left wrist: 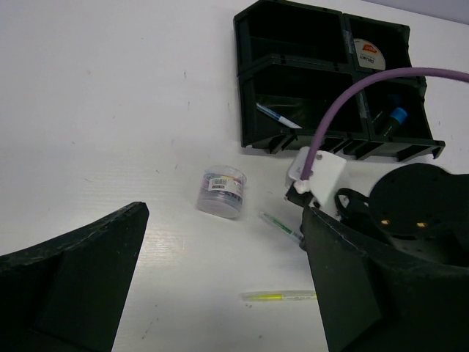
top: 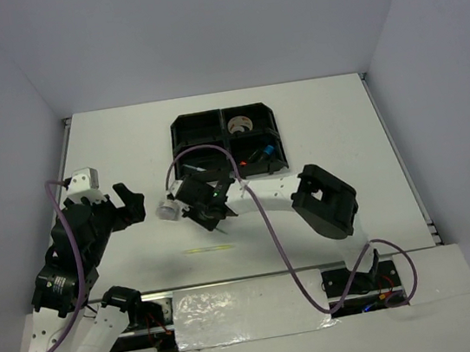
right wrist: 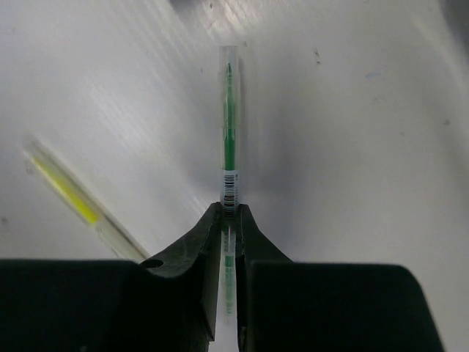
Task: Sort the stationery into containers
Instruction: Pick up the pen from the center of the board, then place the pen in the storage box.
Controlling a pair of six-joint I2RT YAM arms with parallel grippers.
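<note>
My right gripper holds the clear pen, and a thin pen already lies in the tray's near section. My right gripper will go up, carry the clear pen outward over that spot and release it there.
The black four-compartment tray stands at the far middle of the table and shows in the left wrist view. It holds a tape roll, a blue-capped highlighter and a thin pen. My right gripper is shut on a clear pen with a green core, low at the table just in front of the tray. A clear plastic jar sits beside it on the left. A yellow-green stick lies nearer the front. My left gripper is open and empty, left of the jar.
The right arm's purple cable loops over the table between tray and base. The yellow-green stick lies in front of the right jaws. A white block sits on the left arm. Grey walls enclose the table on three sides.
</note>
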